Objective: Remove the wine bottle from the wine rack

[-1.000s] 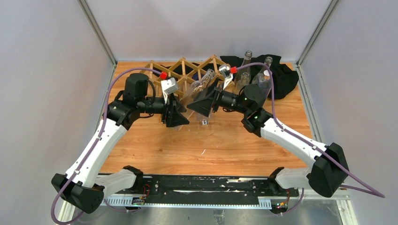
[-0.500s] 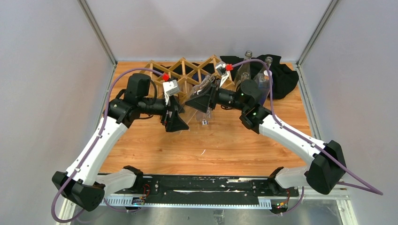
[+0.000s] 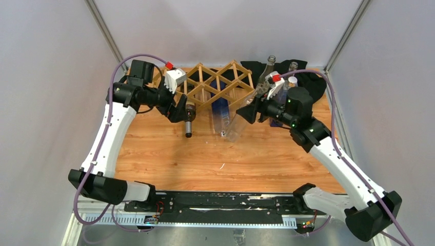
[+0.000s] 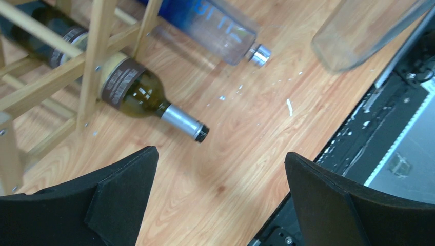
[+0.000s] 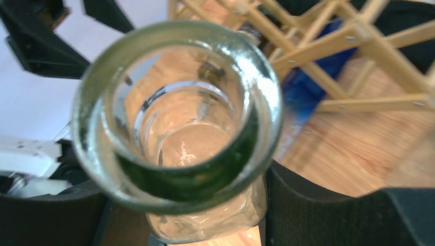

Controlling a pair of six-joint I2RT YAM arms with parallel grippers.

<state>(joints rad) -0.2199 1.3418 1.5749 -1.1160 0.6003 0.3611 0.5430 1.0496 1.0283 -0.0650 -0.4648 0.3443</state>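
The clear bottle [image 3: 237, 124] still hangs tilted. My right gripper will turn it upright, then lower it onto the empty table beside the rack's end.
My right gripper [image 3: 250, 109] is shut on the neck of a clear glass wine bottle [image 3: 237, 124]. The bottle hangs tilted in front of the right end of the wine rack [image 3: 218, 78], base down toward the table. In the right wrist view the bottle's mouth [image 5: 177, 110] fills the frame, its neck between my right gripper's [image 5: 205, 207] jaws, the rack [image 5: 318, 46] behind. My left gripper [image 3: 180, 113] [image 4: 220, 154] hovers open and empty at the rack's left front. The clear bottle's base [image 4: 359, 36] shows top right in the left wrist view.
A dark green bottle [image 3: 189, 117] [image 4: 136, 95] and a blue bottle [image 3: 220, 108] [image 4: 215, 23] lie in the rack's lower openings, necks toward me. Several upright bottles [image 3: 292, 77] stand in front of a black cloth [image 3: 310, 84] at back right. A black rail [image 3: 220, 202] runs along the near edge.
My left gripper opened and swung back to the left. My right gripper closed on the clear bottle's neck and carried it rightward, out from the rack's front.
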